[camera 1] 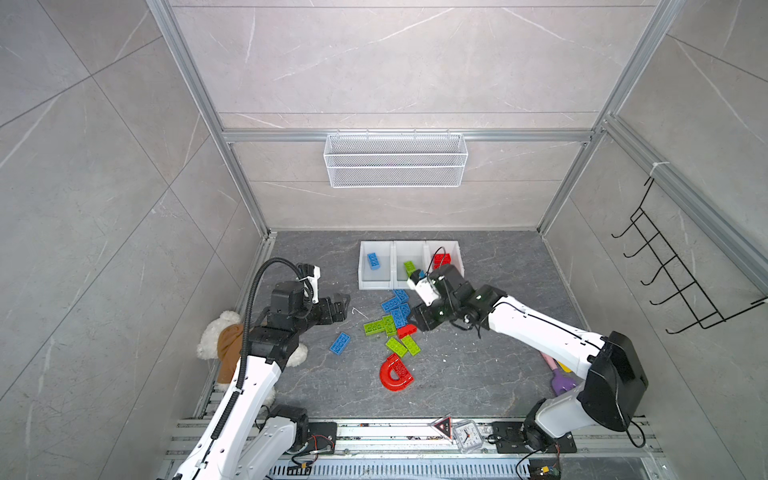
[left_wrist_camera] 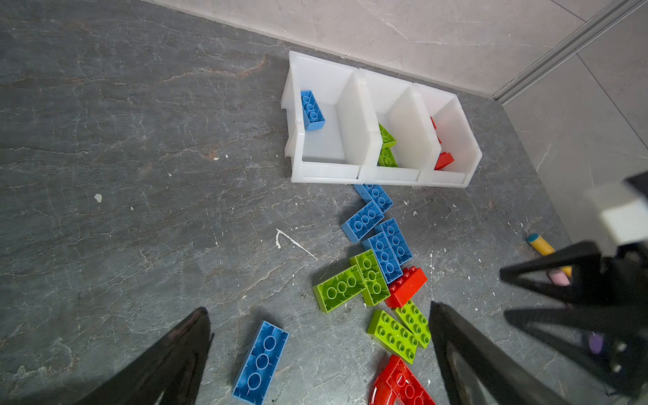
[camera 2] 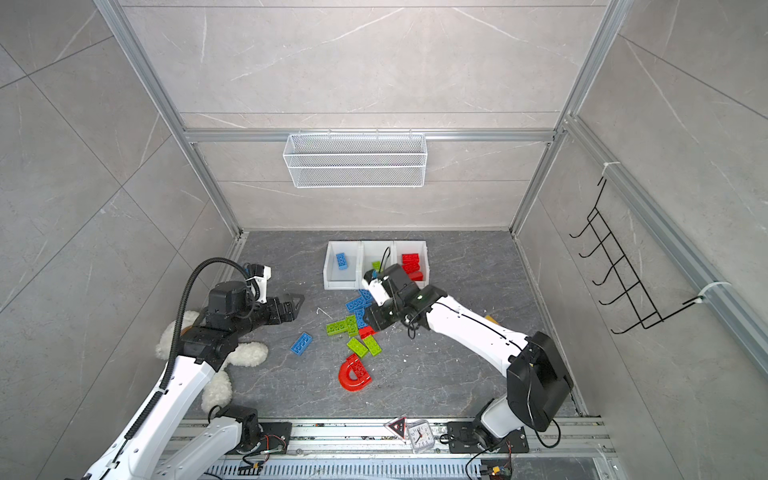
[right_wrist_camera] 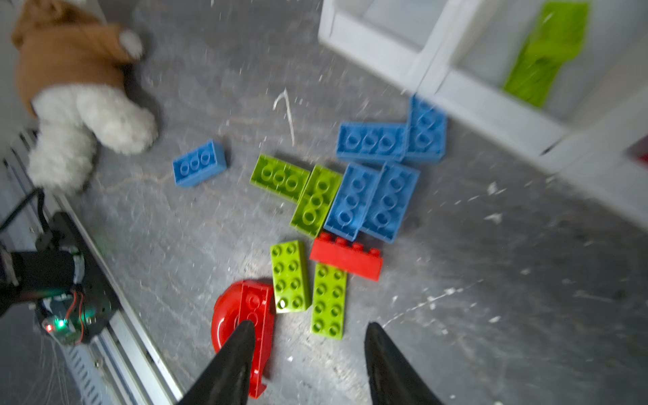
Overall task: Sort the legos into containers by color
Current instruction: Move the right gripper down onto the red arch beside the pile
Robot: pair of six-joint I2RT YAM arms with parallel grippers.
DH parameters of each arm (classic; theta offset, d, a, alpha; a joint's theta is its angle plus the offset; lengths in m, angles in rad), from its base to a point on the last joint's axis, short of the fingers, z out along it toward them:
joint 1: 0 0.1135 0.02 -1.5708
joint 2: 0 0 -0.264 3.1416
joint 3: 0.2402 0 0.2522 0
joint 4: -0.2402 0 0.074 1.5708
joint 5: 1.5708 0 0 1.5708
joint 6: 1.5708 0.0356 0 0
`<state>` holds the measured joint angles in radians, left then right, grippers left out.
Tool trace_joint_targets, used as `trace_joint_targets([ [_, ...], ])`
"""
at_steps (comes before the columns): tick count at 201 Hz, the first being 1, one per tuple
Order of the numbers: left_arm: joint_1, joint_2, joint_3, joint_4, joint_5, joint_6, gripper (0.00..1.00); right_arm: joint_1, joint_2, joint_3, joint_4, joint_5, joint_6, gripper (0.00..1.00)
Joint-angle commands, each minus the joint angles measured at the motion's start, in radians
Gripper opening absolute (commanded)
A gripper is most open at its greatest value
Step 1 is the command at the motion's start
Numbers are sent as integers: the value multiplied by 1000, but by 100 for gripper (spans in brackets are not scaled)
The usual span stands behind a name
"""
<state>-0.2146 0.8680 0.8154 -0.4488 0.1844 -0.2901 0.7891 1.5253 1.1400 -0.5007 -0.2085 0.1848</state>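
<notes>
I will bring my right gripper's open fingers back and down astride the arch's straight block (camera 1: 402,370) (right_wrist_camera: 257,310) next, as the red arch lies below them, back toward the base.
Three white containers stand in a row at the back: the left one (camera 1: 375,285) holds a blue lego (camera 1: 373,261), the middle one (left_wrist_camera: 398,173) green legos (left_wrist_camera: 386,147), and the right one (camera 1: 457,252) red legos (camera 1: 441,260). In front lies a pile of blue (camera 1: 397,306), green (camera 1: 380,326) and red (camera 1: 406,331) legos. A red arch (camera 1: 395,372) lies nearer and a lone blue lego (camera 1: 340,343) to the left. My right gripper (right_wrist_camera: 309,323) hovers open over the pile's near side, empty. My left gripper (left_wrist_camera: 317,308) hangs open, wide and empty, left of the pile.
A teddy bear (camera 1: 220,340) lies by the left arm. A purple and pink toy (camera 1: 559,376) sits under the right arm. A small clock (camera 1: 467,436) and a red triangle (camera 1: 442,426) rest on the front rail. A wire basket (camera 1: 395,160) hangs on the back wall.
</notes>
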Motion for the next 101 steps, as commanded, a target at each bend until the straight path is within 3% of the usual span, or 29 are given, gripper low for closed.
trace_joint_targets([
  [1,-3,-18,23,18,-6,10,100,104,-16,-32,-11,78,65,56],
  [46,-4,-24,22,25,13,-2,100,285,58,-44,-61,194,140,57],
  [101,-4,-58,17,25,-4,3,100,323,169,-12,-53,218,161,56],
])
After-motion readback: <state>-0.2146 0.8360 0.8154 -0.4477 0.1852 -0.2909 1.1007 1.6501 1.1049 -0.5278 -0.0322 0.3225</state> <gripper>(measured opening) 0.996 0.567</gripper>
